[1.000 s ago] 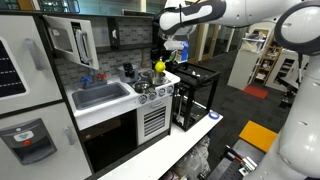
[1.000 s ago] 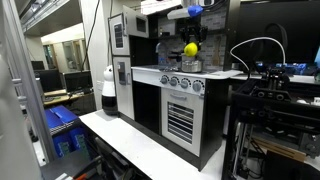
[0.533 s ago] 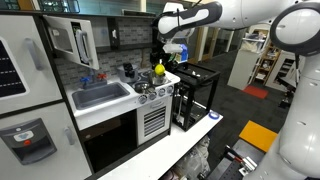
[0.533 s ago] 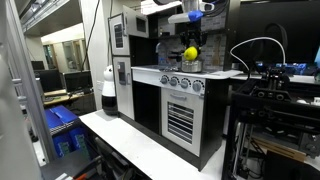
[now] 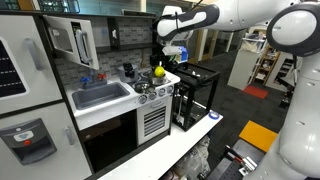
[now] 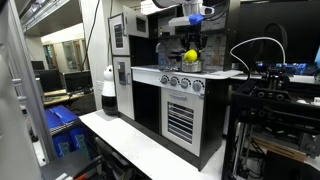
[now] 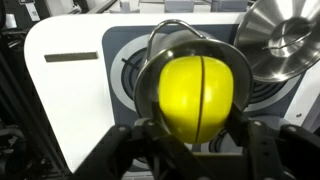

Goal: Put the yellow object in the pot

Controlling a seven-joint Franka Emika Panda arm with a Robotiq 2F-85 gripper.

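The pot's rim is all around the yellow object, so next I should lower my gripper a little toward the silver pot's opening [image 5: 157, 78] [image 7: 190, 50] directly below and let go of the yellow object there.
My gripper [image 7: 197, 128] is shut on the yellow object [image 7: 197, 95], a bright yellow ball with a seam down its middle. In the wrist view the ball hangs right over the silver pot [image 7: 150, 62], whose shiny rim rings it on the toy stove top. In both exterior views the ball [image 5: 158, 71] [image 6: 190, 56] is held low over the stove, just above the pot [image 6: 188, 66]. The pot's inside is mostly hidden behind the ball.
A shiny silver lid-like piece [image 7: 285, 35] lies beside the pot. The toy kitchen has a grey sink basin [image 5: 100, 96], a dark cup [image 5: 127, 71] at the back and knobs [image 6: 180, 83] on the front. A black frame [image 5: 196, 95] stands next to the stove.
My gripper has moved down with the yellow ball, bringing it closer to the pot on the stove. It stays shut on the ball.
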